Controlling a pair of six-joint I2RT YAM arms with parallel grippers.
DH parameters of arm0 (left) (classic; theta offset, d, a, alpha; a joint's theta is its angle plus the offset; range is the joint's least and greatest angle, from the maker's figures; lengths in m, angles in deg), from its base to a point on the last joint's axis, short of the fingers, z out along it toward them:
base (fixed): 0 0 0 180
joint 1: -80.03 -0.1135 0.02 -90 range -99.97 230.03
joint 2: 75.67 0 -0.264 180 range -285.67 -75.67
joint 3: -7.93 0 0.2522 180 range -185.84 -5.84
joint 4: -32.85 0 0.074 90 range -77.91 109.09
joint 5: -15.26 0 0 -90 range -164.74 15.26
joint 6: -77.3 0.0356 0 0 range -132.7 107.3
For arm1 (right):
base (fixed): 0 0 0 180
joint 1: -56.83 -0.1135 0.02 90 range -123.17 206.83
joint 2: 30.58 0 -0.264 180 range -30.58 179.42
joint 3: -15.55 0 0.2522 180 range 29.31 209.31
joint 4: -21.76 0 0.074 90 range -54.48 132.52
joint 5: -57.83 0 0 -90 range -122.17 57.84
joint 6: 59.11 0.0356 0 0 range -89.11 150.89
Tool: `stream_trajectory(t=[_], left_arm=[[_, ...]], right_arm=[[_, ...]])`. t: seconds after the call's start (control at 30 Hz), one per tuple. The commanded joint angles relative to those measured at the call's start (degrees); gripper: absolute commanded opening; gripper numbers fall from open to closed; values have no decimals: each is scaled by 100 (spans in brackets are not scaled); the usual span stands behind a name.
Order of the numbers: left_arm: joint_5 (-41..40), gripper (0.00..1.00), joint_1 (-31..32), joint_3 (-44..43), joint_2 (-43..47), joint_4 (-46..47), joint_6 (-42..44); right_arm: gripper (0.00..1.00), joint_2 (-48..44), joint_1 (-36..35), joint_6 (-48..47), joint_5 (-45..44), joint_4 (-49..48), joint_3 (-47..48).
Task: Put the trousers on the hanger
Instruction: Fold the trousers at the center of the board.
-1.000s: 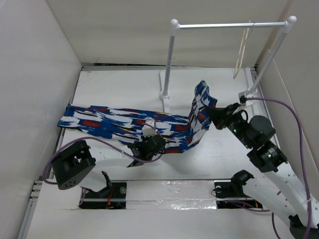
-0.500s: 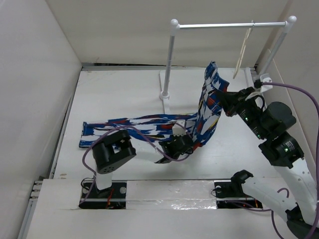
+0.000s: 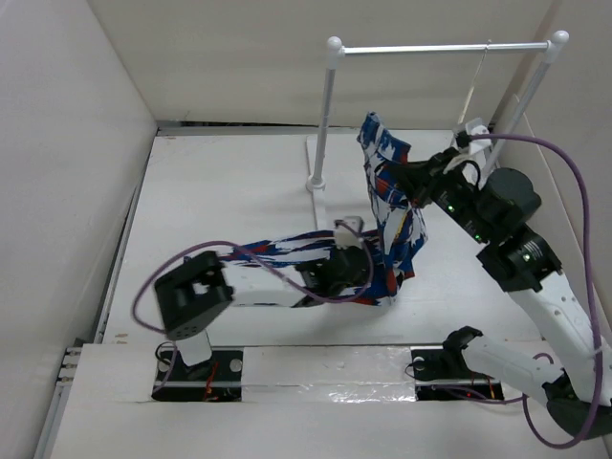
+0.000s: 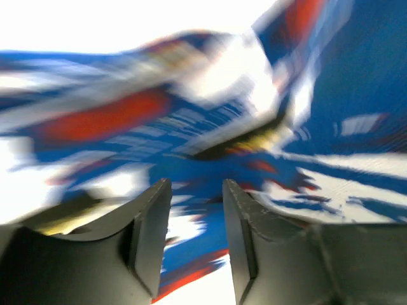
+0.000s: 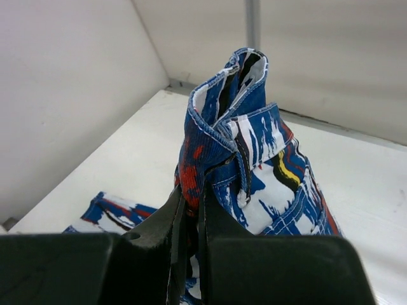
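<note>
The trousers' waistband [image 5: 219, 127] hangs above the table, so the robot's right gripper will next sweep to the left in the top view, lower over the trailing legs and release the waistband.
The trousers [image 3: 381, 158], printed blue, white and red, hang by their waist from my right gripper [image 3: 409, 178], which is shut on the waistband [image 5: 219, 127] above the table. In the right wrist view the fingers [image 5: 216, 210] pinch a fold of the fabric. The legs [image 3: 277, 251] trail left along the table. My left gripper [image 3: 363, 263] sits low against the hanging cloth with its jaws open; in its own view the trousers [image 4: 191, 114] lie blurred beyond the fingertips and nothing is between them. The hanger [image 3: 475, 91] hangs edge-on from the rail at the back right.
The white rail stand has a left post [image 3: 323, 115], a right post [image 3: 524, 100] and a metal crossbar [image 3: 440, 47]. White walls enclose the table [image 3: 220, 182] on the left, the back and the right. A purple cable [image 3: 564, 172] loops over the right arm.
My left gripper has opened and let go of the trousers' leg. The right gripper has carried the waist higher and toward the back, and the legs have slid to the right.
</note>
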Motion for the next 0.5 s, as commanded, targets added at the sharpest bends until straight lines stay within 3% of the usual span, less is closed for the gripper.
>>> stream_trajectory(t=[0.0, 0.2, 0.37, 0.47], left_arm=[[-691, 36, -578, 814, 1777, -265, -51], [-1184, 35, -1570, 1897, 4967, -1548, -149], [-1352, 31, -2021, 1345, 6945, -2733, 263], [-1668, 29, -2100, 765, 7474, -3314, 448]], right_arm=[[0, 399, -309, 18, 155, -1093, 412], [0, 1226, -1108, 9, -187, -1550, 693], [0, 2193, -2082, 18, -521, -2375, 913], [0, 2990, -2584, -8, -715, -2762, 1053]])
